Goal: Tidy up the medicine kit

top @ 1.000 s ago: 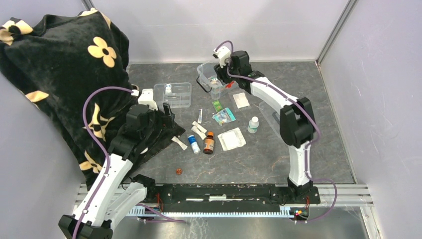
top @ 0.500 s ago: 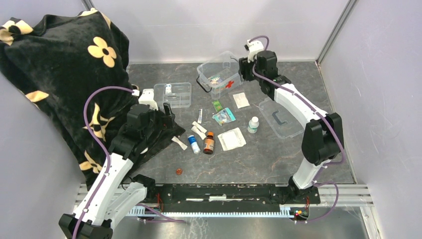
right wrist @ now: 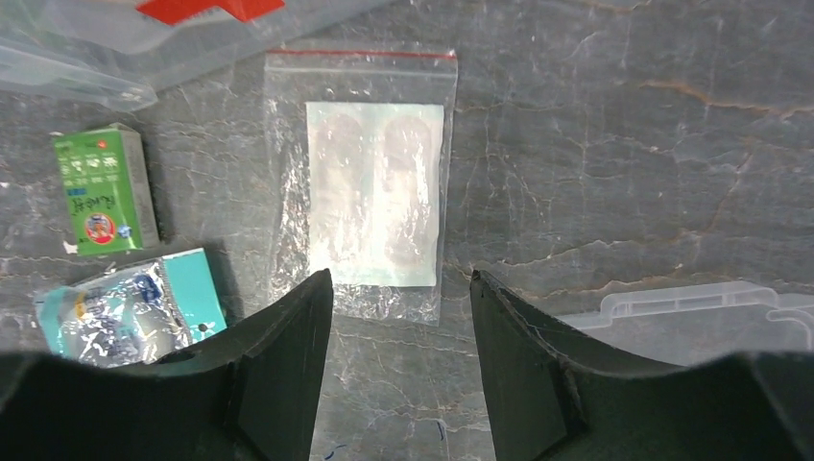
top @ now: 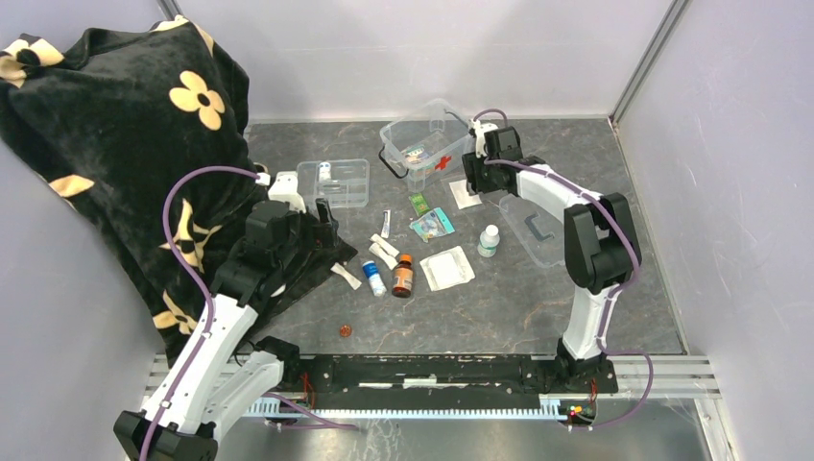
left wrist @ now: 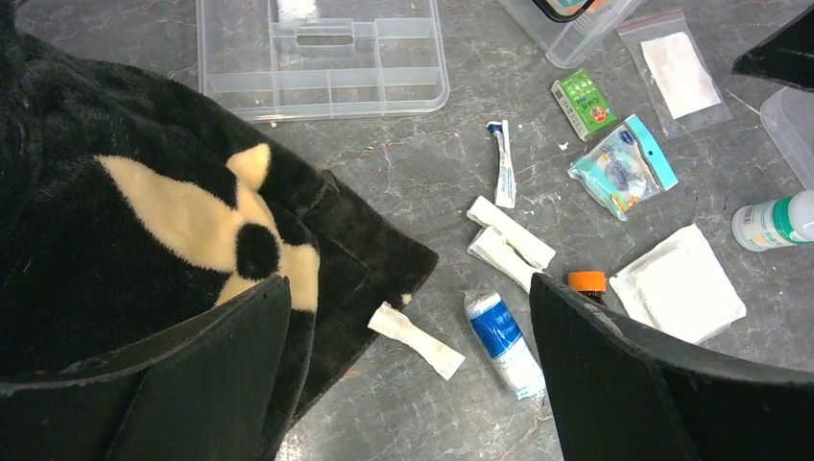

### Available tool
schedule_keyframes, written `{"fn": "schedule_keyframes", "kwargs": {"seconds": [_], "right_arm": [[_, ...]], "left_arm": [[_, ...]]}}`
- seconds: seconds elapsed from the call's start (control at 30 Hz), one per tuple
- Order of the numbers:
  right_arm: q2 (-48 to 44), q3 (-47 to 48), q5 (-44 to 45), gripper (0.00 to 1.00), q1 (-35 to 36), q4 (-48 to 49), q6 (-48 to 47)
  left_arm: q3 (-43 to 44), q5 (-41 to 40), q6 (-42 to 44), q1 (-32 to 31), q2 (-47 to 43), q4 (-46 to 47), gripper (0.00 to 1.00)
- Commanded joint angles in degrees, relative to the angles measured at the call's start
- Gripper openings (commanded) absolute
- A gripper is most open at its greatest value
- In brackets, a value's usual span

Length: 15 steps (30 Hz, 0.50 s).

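Note:
My right gripper comes down onto the zip bag's edge next and closes on it. The bag lies flat with its lower edge [top: 470, 207] [right wrist: 388, 305] between my open fingers.
The medicine kit [top: 422, 144] is a clear box with a red cross and stands open at the back of the table. Its red cross edge shows in the right wrist view [right wrist: 197, 8]. My right gripper [right wrist: 401, 288] is open and empty, low over a zip bag with a white pad [right wrist: 370, 187], just right of the kit. That bag also shows in the top view [top: 465, 194]. My left gripper [left wrist: 408, 331] is open and empty above a white wrapped strip [left wrist: 416, 339] and a blue-labelled roll [left wrist: 504, 341], at the blanket's edge.
A divided clear tray [top: 334, 182] lies left of the kit, a flat clear lid [top: 539, 229] to the right. Loose items lie mid-table: green box [right wrist: 104, 188], teal foil pack [right wrist: 130, 307], brown bottle [top: 402, 275], white bottle [top: 490, 240], gauze pad [top: 446, 268]. A black flowered blanket [top: 125, 125] covers the left.
My right arm has swung from over the kit out to the right, then come down beside the kit over the zip bag. The left arm has not moved.

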Motion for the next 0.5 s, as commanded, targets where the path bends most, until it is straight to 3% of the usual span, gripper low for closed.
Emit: {"fn": "schedule_keyframes", "kwargs": {"seconds": [0.0,0.23,0.47], "right_arm": [[0.8,-0.8,-0.5,0.61,-0.4,3.1,0.1],[4.1,0.4,-0.4,0.61,-1.3,4.6,-0.2],[10.1,7.5,-2.8,0.61,-2.9,0.6,-1.8]], "left_arm": [[0.1,0.6,2.6,-0.2,-0.2,1.8,1.00],[0.1,0.7,2.5,-0.2,0.3,1.8,1.00],[0.1,0.3,2.5,-0.2,0.4,1.7,1.00]]}}
